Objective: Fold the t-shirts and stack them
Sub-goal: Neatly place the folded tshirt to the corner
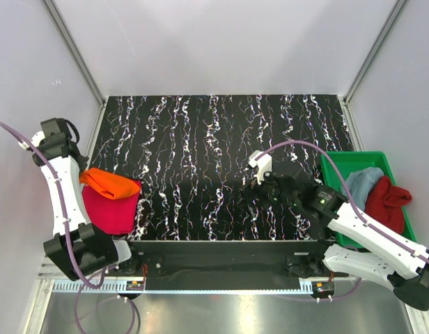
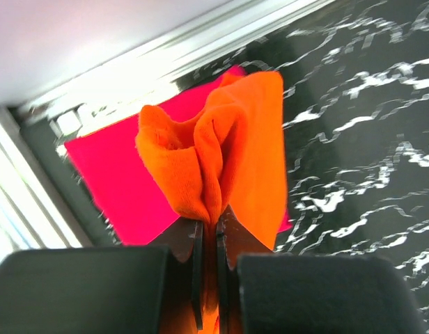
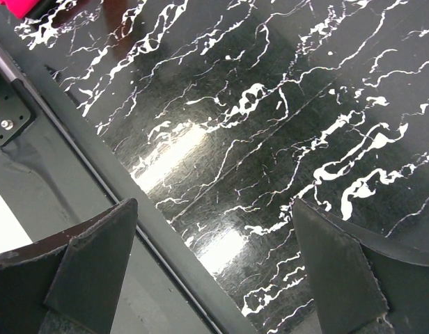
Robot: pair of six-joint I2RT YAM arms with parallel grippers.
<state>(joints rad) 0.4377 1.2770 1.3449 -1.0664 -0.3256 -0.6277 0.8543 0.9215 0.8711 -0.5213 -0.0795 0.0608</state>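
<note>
My left gripper will next move back and down toward the near part of the pink shirt and spread the orange t-shirt (image 1: 110, 183) over it, because that part of the pink shirt is still uncovered.
A folded magenta-pink t-shirt (image 1: 111, 214) lies flat at the table's near left edge. The bright orange t-shirt (image 1: 110, 183) hangs bunched over its far part. My left gripper (image 1: 86, 175) is shut on a fold of that orange t-shirt (image 2: 235, 139), which is pinched between the jaws (image 2: 209, 233), with the pink shirt (image 2: 113, 181) below it. My right gripper (image 1: 251, 184) hovers over bare table right of centre. It is wide open (image 3: 214, 205) and holds nothing. The light blue t-shirt (image 1: 361, 182) and the dark red t-shirt (image 1: 387, 202) lie crumpled in the tray.
A green plastic tray (image 1: 340, 161) stands at the right edge of the black marbled table (image 1: 200, 139). White walls with metal posts close in the back and both sides. A dark rail (image 3: 75, 181) runs along the table's near edge under my right gripper.
</note>
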